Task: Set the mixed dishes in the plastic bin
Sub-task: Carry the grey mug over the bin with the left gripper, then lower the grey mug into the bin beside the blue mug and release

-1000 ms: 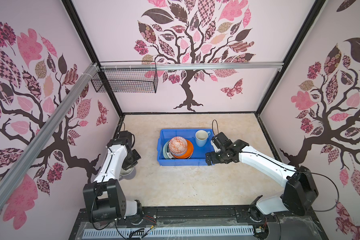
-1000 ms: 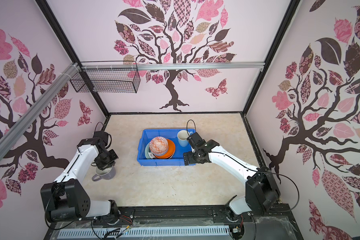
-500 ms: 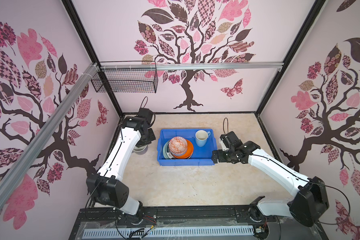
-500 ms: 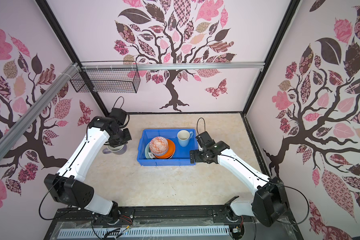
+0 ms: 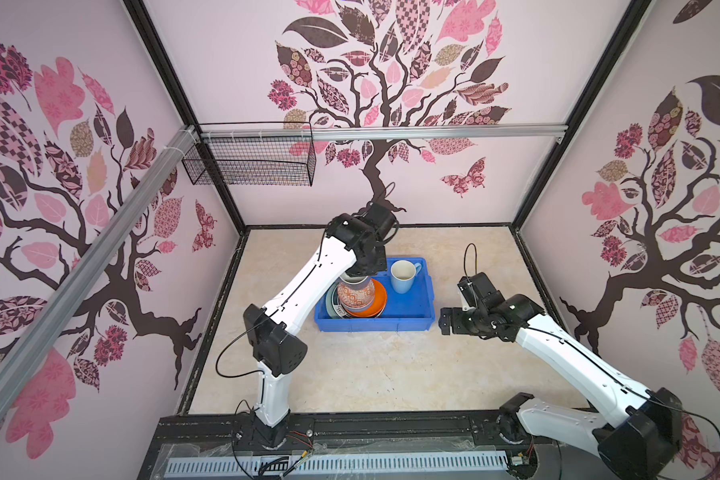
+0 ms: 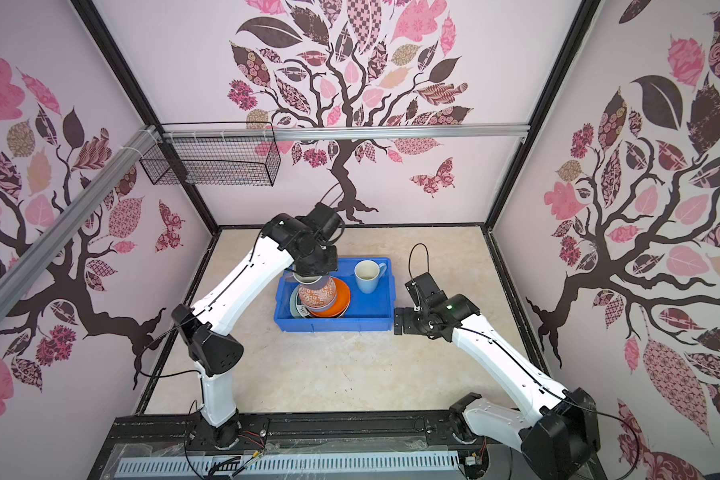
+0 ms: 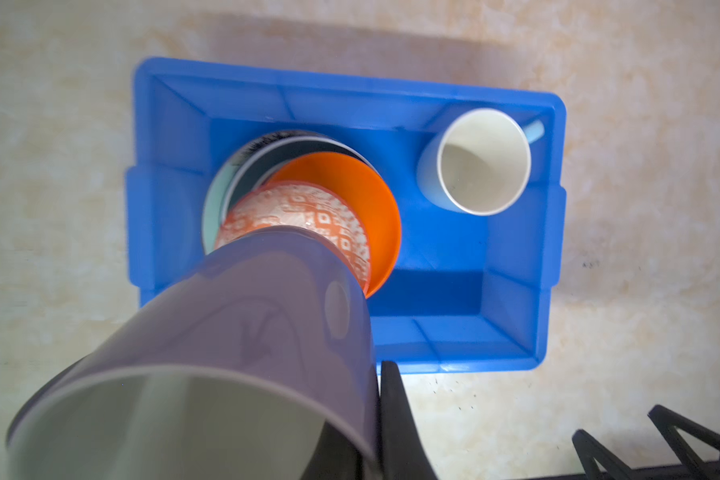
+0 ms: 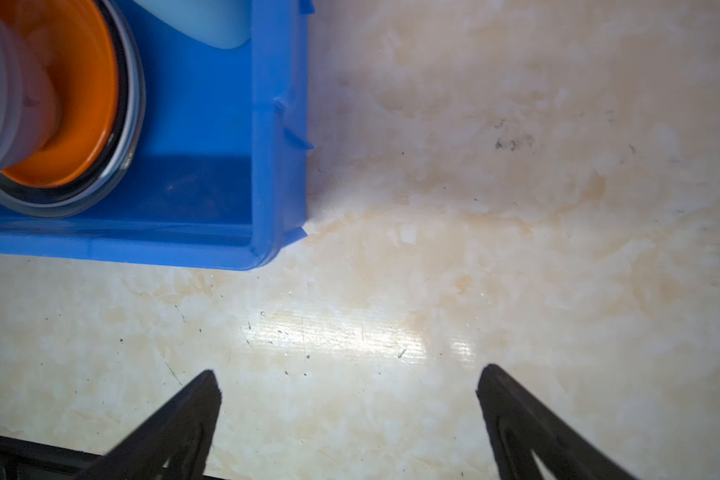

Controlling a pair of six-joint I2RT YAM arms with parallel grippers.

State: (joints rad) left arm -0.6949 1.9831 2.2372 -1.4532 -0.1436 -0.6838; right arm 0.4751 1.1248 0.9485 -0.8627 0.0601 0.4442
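The bin is bare below at the bin's near corner (image 5: 410, 307) (image 7: 448, 286) by the light blue mug, so next my left gripper should move past the stack over that corner, lower and release.
The blue plastic bin (image 5: 375, 326) (image 6: 333, 326) (image 7: 350, 89) stands mid-table. In it a stack leans at one end: a pale green plate (image 7: 213, 208), an orange plate (image 5: 377, 301) (image 7: 371, 195) and an upright orange-patterned bowl (image 5: 356, 297) (image 7: 308, 212). A light blue mug (image 5: 404, 276) (image 7: 474, 162) stands upright at the other end. My left gripper (image 5: 356, 272) (image 7: 377, 374) is shut on the rim of a lavender mug (image 5: 352, 279) (image 7: 246, 316), which hangs above the stack. My right gripper (image 5: 447, 322) (image 8: 348, 374) is open and empty over bare table, just right of the bin.
A black wire basket (image 5: 254, 160) hangs on the back rail at the upper left. Patterned walls close in the table on three sides. The bin's corner (image 8: 279, 245) lies close ahead of the right fingers.
My left arm has swung from the table's left side over to the bin, carrying the lavender mug. My right arm has drawn back a little to the right of the bin.
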